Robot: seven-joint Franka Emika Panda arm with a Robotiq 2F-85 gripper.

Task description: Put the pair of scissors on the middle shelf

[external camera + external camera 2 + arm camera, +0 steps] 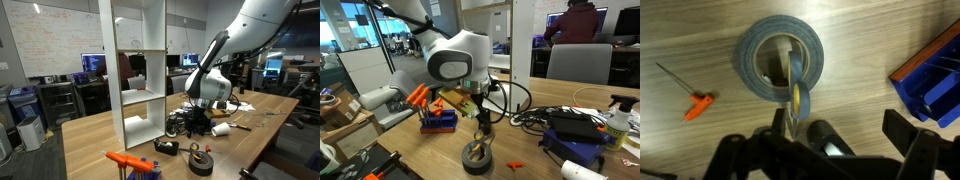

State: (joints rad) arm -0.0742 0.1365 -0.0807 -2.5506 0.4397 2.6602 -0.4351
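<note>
My gripper is above the blue handle ring (800, 95), which stands lower and to the gripper's left in the wrist view. I will move my gripper that way next and lower the open fingers around the ring.
The scissors (798, 98) have a blue handle ring with a yellow lining. They stand nearly upright with their blades down inside a grey tape roll (780, 58) on the wooden table. In an exterior view the scissors (483, 137) reach from the tape roll (477, 158) up to my gripper (480, 118). In the wrist view my gripper (838, 125) is straight above them with its fingers wide apart; the handle is beside one finger. The middle shelf (143, 95) of the tall white unit has a small red-orange item on it, and is up and to one side of my gripper (200, 118).
A small orange-handled hex key (695, 105) lies beside the tape roll. A blue box with orange parts (935, 75) stands close by, also in an exterior view (438, 120). Cables, a black box (570, 125) and a bottle (617, 120) crowd the table behind.
</note>
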